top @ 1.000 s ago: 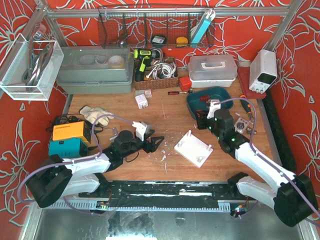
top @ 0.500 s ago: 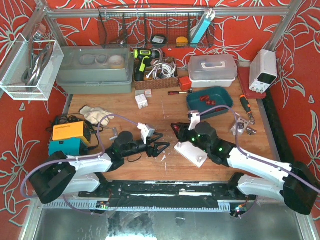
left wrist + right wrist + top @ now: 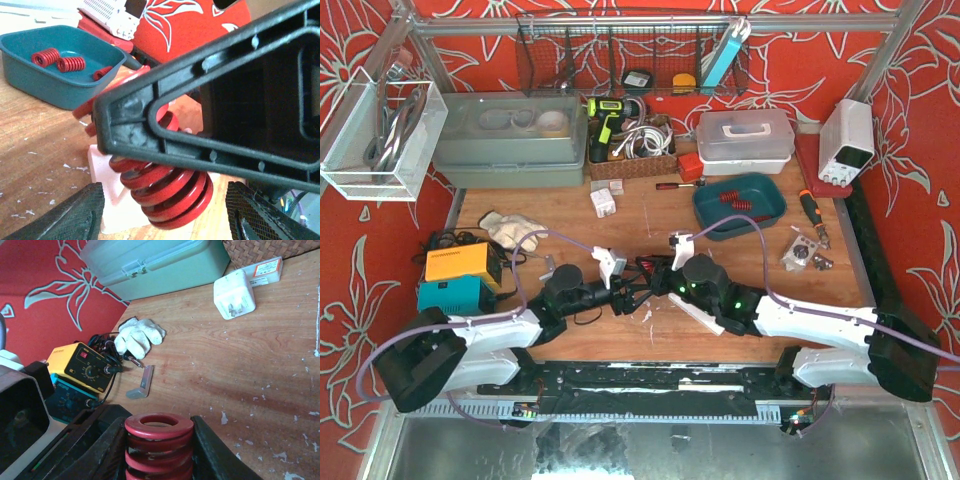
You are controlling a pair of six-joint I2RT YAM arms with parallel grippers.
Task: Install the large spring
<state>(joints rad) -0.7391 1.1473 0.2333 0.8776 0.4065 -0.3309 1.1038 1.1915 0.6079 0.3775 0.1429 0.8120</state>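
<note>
I need to turn my right gripper outward next, lower the spring onto the fixture's far corner and then let go of it, because that corner is below, to the right in the top view.
My right gripper (image 3: 159, 450) is shut on the large red spring (image 3: 159, 437), which stands upright between its black fingers (image 3: 212, 452). In the top view the right gripper (image 3: 648, 270) and spring (image 3: 645, 267) are at table centre, meeting my left gripper (image 3: 628, 293). In the left wrist view the spring (image 3: 167, 187) hangs between my open left gripper's (image 3: 162, 212) pads (image 3: 75, 215), not touching them. A right finger crosses above it. The white fixture (image 3: 102, 172) lies just behind; in the top view it (image 3: 705, 313) is mostly hidden under the right arm.
A teal tray (image 3: 760, 210) with more red springs is at the back right. A yellow box (image 3: 460, 265) and teal box (image 3: 450, 295) sit at the left with white gloves (image 3: 510, 228). A grey bracket (image 3: 141, 384), white adapter (image 3: 603, 202) and metal parts (image 3: 805, 250) lie around.
My right arm has swung left from beside the teal tray to table centre, carrying the spring over the white fixture. My left gripper has moved slightly right to meet it.
</note>
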